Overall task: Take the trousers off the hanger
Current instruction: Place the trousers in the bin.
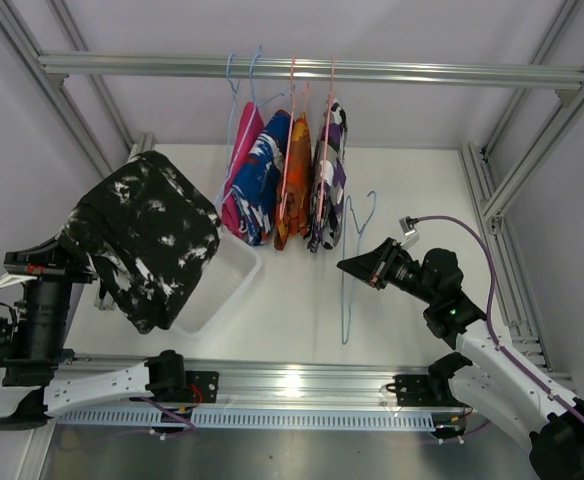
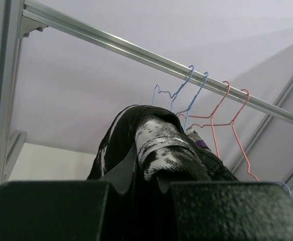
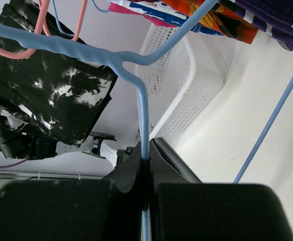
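Note:
I next lower my left gripper, rightward in the top view, to release the trousers over the white basket below.
My left gripper is shut on the black, white-specked trousers. The cloth bunches between its fingers and drapes over the white basket. The right gripper is shut on the wire of a bare blue hanger, which is off the rail and held out over the table. In the right wrist view the hanger's wire runs straight into the closed jaws. On the rail hang pink, blue-white-red, orange and purple-white trousers.
Blue hangers and pink hangers hook over the rail. The perforated basket stands at left of centre. Aluminium frame posts border the white table on both sides.

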### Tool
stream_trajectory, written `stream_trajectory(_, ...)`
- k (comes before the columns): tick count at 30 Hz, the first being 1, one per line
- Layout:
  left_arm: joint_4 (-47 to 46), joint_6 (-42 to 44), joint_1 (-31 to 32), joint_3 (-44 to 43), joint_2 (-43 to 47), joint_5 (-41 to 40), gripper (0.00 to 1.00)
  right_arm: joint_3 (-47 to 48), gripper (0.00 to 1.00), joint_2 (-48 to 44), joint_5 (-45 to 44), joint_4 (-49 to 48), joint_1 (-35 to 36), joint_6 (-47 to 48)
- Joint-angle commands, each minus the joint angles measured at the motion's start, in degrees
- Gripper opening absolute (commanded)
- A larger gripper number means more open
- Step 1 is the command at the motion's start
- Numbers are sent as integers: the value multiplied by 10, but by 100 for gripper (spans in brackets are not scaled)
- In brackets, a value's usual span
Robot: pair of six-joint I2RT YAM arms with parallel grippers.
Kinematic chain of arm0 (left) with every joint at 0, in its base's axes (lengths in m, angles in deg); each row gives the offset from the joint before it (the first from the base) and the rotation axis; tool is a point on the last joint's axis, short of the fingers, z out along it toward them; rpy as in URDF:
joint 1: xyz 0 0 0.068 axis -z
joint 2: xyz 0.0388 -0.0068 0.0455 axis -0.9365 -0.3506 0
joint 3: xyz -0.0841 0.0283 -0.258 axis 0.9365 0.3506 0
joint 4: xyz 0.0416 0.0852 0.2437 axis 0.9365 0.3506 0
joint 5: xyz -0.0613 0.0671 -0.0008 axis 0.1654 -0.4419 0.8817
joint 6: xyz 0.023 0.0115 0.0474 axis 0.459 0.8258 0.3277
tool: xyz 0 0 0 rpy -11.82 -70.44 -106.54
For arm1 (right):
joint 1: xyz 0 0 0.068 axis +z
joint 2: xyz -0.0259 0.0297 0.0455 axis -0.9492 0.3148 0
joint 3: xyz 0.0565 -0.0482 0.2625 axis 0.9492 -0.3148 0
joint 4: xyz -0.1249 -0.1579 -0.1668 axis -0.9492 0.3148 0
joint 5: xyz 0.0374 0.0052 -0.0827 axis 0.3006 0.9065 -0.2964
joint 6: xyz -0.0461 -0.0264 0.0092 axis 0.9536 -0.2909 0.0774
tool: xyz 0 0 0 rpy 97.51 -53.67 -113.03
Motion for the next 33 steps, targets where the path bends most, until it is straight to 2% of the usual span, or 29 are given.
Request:
stream_trajectory(1,-22,6,-6,-21,25,21,1,2,0,-2,0,-33,-1,15)
stream_trajectory(12,-1,28,-10,-22,49,3,1,-1,0,12,-2,-43,-1,14)
stream_trajectory(20,-38,41,-11,56,48,-34,1,-2,0,12,-2,-39,-1,19)
stream_trajectory(33,-33,13,-48,108,57,-70,1,-6,0,14,1,-35,-1,29)
